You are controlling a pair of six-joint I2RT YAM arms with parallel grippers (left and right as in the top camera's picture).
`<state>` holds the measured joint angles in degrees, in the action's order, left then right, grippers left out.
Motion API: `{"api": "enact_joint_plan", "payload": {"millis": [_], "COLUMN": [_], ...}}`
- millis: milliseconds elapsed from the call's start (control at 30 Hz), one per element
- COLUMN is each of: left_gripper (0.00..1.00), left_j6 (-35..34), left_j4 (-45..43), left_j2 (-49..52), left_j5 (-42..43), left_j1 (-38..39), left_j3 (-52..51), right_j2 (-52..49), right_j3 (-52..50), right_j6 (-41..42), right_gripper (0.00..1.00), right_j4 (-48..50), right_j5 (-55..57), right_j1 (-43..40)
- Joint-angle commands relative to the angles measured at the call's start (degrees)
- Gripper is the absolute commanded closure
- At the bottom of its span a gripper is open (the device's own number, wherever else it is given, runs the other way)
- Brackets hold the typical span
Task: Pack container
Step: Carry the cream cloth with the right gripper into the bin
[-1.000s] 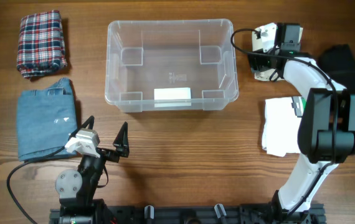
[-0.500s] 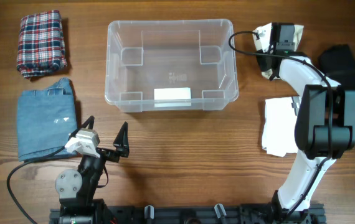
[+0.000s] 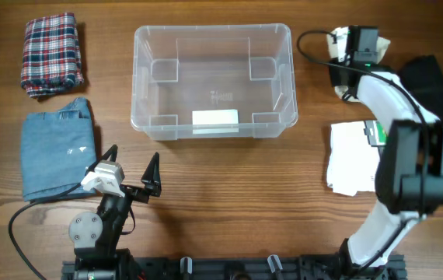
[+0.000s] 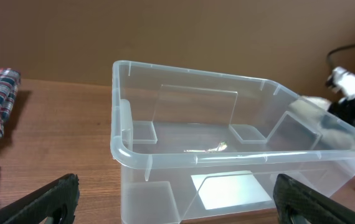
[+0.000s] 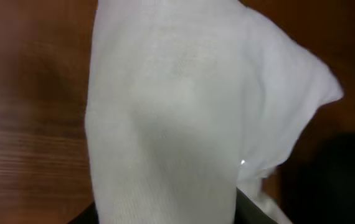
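I should next lift my right gripper, cross the tub's rim to the left in the overhead view to the tub's empty end by the denim, lower and release the cloth.
The container (image 3: 212, 29) is a clear plastic tub with a white label, standing at the back middle of the table with nothing in it. It fills the left wrist view, its near rim (image 4: 123, 149) ahead of my left gripper (image 4: 176, 186). That left gripper (image 3: 134, 159) hangs open near the front left, well short of the tub. My right gripper (image 3: 350, 56) is just right of the tub's far corner. It is shut on a white cloth (image 3: 336, 39), and the white cloth (image 5: 165, 112) covers most of the right wrist view above the right gripper (image 5: 168, 214).
A folded plaid cloth (image 3: 49, 54) lies at the back left, with folded blue denim (image 3: 57, 148) in front of it. A black cloth (image 3: 430, 82) and a white folded cloth (image 3: 352, 159) lie on the right, partly under my right arm.
My right gripper has closed on the white cloth and shifted a little to the right with it. The left arm has not moved.
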<state>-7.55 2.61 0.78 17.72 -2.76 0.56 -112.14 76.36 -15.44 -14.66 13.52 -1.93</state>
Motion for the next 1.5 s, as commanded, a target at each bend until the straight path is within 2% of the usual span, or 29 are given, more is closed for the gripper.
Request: {"api": "enact_joint_plan", "payload": {"millis": [0,200,300,400,533,767,1067,1467], "left_gripper": [0.0,0.0,0.0,0.0,0.0,0.0,0.0,0.0], "left_j6": [1.3,1.3,1.3,1.3,1.3,1.3,1.3,1.3], "left_j4": [0.1,0.1,0.1,0.1,0.1,0.1,0.1,0.1], "left_j2": [-0.6,-0.6,-0.6,-0.6,-0.6,-0.6,-0.6,-0.6], "left_j5": [0.3,0.3,0.3,0.3,0.3,0.3,0.3,0.3], "left_j1": [-0.5,-0.5,-0.5,-0.5,-0.5,-0.5,-0.5,-0.5], "left_j3": [-0.2,-0.2,-0.2,-0.2,-0.2,-0.2,-0.2,-0.2], "right_j2": [15.4,32.5,38.2,39.5,37.0,24.3,12.3,4.1], "right_j3": [1.2,1.3,1.3,1.3,1.3,1.3,1.5,1.5], "right_j6": [5.3,10.1,19.0,27.2,31.9,35.3,46.1,47.5], "right_gripper": [0.89,0.88,0.88,0.89,0.89,0.89,0.9,0.9], "right_j4": [0.9,-4.6,-11.2,-13.3,-10.6,2.8,8.9,10.8], "right_j5": [-0.9,-1.1,-1.1,-1.1,-1.1,-1.1,-0.4,-0.4], "right_j1": [0.4,8.0,15.5,23.6,32.2,41.6,45.2,45.4]}}
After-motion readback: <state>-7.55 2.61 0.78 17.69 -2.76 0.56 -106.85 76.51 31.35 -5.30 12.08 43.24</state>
